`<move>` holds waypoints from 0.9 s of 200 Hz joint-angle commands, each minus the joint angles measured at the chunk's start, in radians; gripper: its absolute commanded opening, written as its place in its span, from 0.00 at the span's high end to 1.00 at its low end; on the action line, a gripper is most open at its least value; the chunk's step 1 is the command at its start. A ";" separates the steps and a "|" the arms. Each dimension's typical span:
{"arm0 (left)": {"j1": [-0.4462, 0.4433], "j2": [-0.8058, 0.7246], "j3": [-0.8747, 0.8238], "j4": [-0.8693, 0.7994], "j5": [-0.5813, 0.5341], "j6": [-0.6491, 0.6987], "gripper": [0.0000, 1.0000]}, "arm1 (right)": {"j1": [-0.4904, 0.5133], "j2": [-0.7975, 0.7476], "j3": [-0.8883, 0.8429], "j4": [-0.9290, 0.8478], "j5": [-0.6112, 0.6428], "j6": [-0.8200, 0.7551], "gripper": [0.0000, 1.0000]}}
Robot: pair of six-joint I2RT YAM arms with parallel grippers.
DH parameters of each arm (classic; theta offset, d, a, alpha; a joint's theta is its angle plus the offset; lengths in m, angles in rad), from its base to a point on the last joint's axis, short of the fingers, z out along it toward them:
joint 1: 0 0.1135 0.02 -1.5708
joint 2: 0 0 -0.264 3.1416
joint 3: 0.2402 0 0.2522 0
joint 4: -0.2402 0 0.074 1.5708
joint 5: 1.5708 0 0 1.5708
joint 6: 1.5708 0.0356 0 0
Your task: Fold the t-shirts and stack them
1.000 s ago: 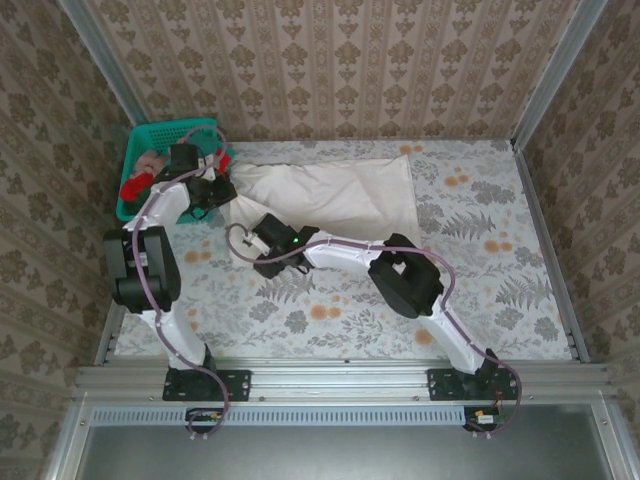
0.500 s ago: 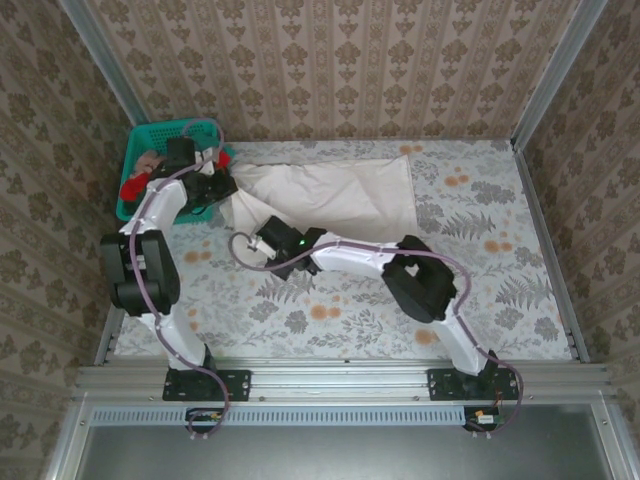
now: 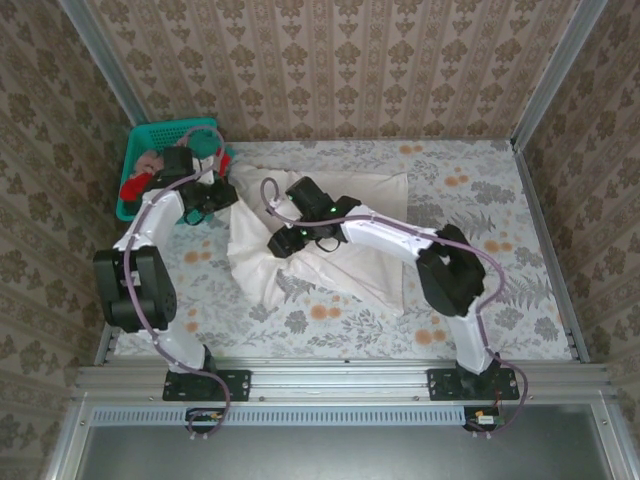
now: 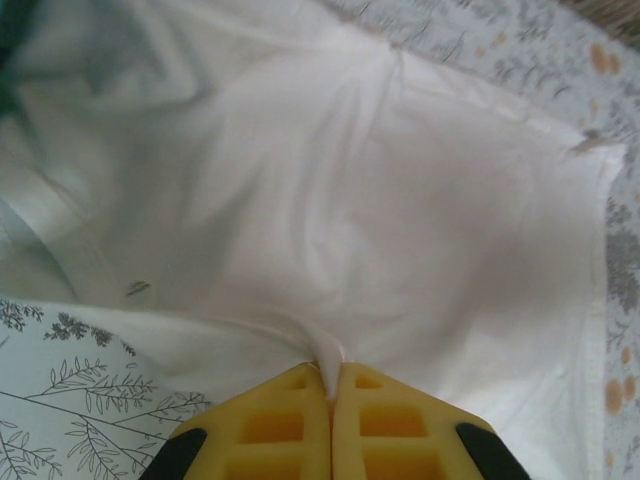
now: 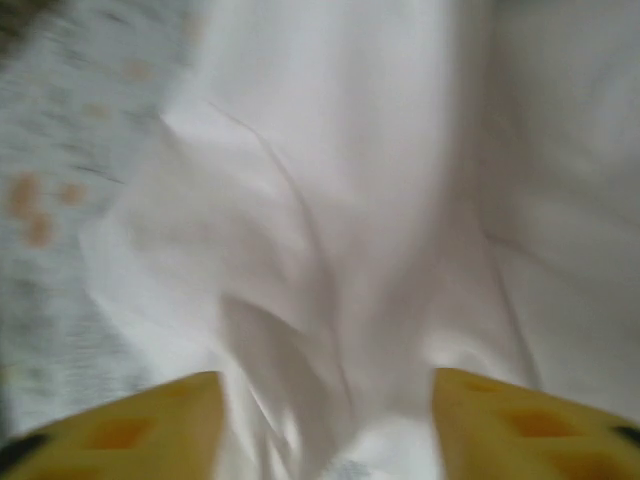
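I will next lower the pinched fold in my left gripper and let go of it on the tabletop (image 3: 230, 213) beside the basket, because that spot is below my left gripper.
A large white t-shirt (image 3: 340, 265) lies rumpled across the middle of the floral table. My left gripper (image 3: 216, 196) is at the shirt's far-left corner, beside the basket. In the left wrist view my left gripper (image 4: 330, 368) is shut on a pinched fold of the white t-shirt (image 4: 420, 200). My right gripper (image 3: 283, 243) hovers over the shirt's left half. In the blurred right wrist view my right gripper (image 5: 328, 388) stands open, its yellow fingers wide apart above the white t-shirt (image 5: 350, 200), with nothing held.
A teal lattice basket (image 3: 146, 136) stands at the far-left corner, holding red (image 3: 133, 187), pale pink (image 3: 152, 160) and teal (image 3: 205, 140) cloth. The floral table cover (image 3: 500, 250) shows bare to the right and along the near edge. Patterned walls close in the sides.
The white shirt, bunched along the far side before, now spreads toward the near side. My right gripper has swung up and to the right over it. The left gripper has barely moved.
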 commanded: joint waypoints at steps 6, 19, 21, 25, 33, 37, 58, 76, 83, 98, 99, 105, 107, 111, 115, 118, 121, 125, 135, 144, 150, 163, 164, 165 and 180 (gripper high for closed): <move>-0.009 0.048 0.012 -0.058 -0.026 0.061 0.93 | 0.028 -0.055 -0.069 -0.044 0.129 0.023 0.34; -0.008 0.062 0.020 -0.068 -0.057 0.071 0.92 | 0.043 -0.154 -0.170 0.020 0.151 0.029 0.32; -0.008 0.065 0.020 -0.068 -0.063 0.072 0.92 | 0.043 -0.166 -0.189 0.029 0.151 0.033 0.32; -0.009 0.069 0.021 -0.069 -0.070 0.075 0.92 | 0.042 -0.197 -0.224 0.048 0.155 0.039 0.31; -0.007 0.079 0.029 -0.077 -0.083 0.081 0.92 | 0.036 -0.256 -0.294 0.083 0.196 0.049 0.27; -0.009 0.084 0.030 -0.082 -0.088 0.084 0.92 | 0.031 -0.280 -0.324 0.089 0.240 0.057 0.26; -0.024 0.082 0.030 -0.118 -0.120 0.100 0.96 | -0.060 -0.297 -0.378 0.055 0.415 0.105 0.21; -0.054 0.028 -0.026 -0.137 -0.191 0.101 0.95 | -0.147 -0.147 -0.244 -0.112 0.556 0.135 0.26; -0.065 -0.001 -0.058 -0.137 -0.218 0.099 0.84 | -0.174 -0.087 -0.180 -0.182 0.594 0.139 0.28; -0.075 -0.059 -0.114 -0.143 -0.283 0.062 0.58 | -0.225 0.023 -0.064 -0.261 0.627 0.148 0.29; -0.076 -0.061 -0.118 -0.141 -0.286 0.059 0.56 | -0.228 0.029 -0.058 -0.265 0.627 0.149 0.29; -0.075 -0.093 -0.142 -0.135 -0.288 0.052 0.52 | -0.246 0.066 -0.019 -0.278 0.631 0.149 0.30; -0.075 -0.099 -0.148 -0.134 -0.288 0.051 0.51 | -0.250 0.075 -0.005 -0.283 0.633 0.150 0.30; -0.077 -0.119 -0.162 -0.134 -0.294 0.046 0.50 | -0.262 0.095 0.017 -0.293 0.636 0.150 0.31; -0.079 -0.145 -0.179 -0.133 -0.303 0.037 0.47 | -0.271 0.114 0.042 -0.303 0.638 0.148 0.31; -0.080 -0.165 -0.191 -0.131 -0.313 0.030 0.45 | -0.278 0.129 0.059 -0.309 0.636 0.147 0.32; -0.082 -0.191 -0.201 -0.128 -0.323 0.022 0.42 | -0.285 0.145 0.076 -0.318 0.635 0.146 0.32; -0.087 -0.225 -0.218 -0.123 -0.337 0.013 0.38 | -0.294 0.159 0.099 -0.331 0.638 0.144 0.33; -0.110 -0.320 -0.263 -0.103 -0.364 -0.003 0.34 | -0.316 0.193 0.144 -0.352 0.649 0.147 0.34; -0.145 -0.411 -0.308 -0.086 -0.396 -0.017 0.28 | -0.339 0.226 0.184 -0.365 0.619 0.135 0.34; -0.173 -0.468 -0.335 -0.080 -0.408 -0.018 0.28 | -0.353 0.252 0.216 -0.386 0.613 0.139 0.34; -0.258 -0.575 -0.392 -0.082 -0.476 -0.029 0.26 | -0.387 0.318 0.306 -0.449 0.609 0.137 0.35; -0.266 -0.578 -0.396 -0.084 -0.482 -0.032 0.25 | -0.391 0.324 0.312 -0.454 0.609 0.138 0.35; -0.273 -0.587 -0.401 -0.086 -0.488 -0.033 0.25 | -0.394 0.330 0.318 -0.458 0.609 0.138 0.35; -0.348 -0.668 -0.455 -0.128 -0.547 -0.079 0.23 | -0.436 0.411 0.436 -0.555 0.605 0.148 0.35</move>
